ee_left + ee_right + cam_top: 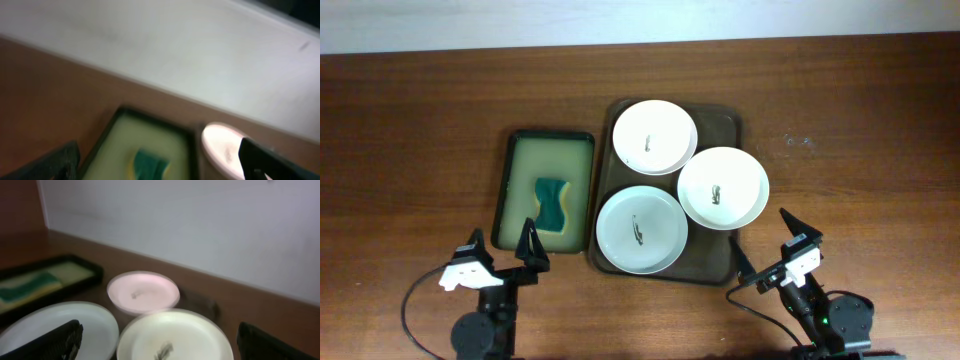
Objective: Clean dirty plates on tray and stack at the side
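The front plate is next, so I should move my right gripper outward, tilt it down and lower it onto the front plate's rim facing the overhanging plate.
Three white plates lie on the dark tray, each with a small dark smear at the centre: a far plate, a near-left plate and a right plate that overhangs the tray's right rim. The right wrist view shows the three too: far, left, right. My left gripper is open and empty near the table's front edge, in front of the small green tray. My right gripper is open and empty, just in front of the right plate.
A small black-rimmed tray with pale green inside lies left of the dark tray and holds a green and yellow sponge. It also shows in the left wrist view with the sponge. A pale wall stands behind the table.
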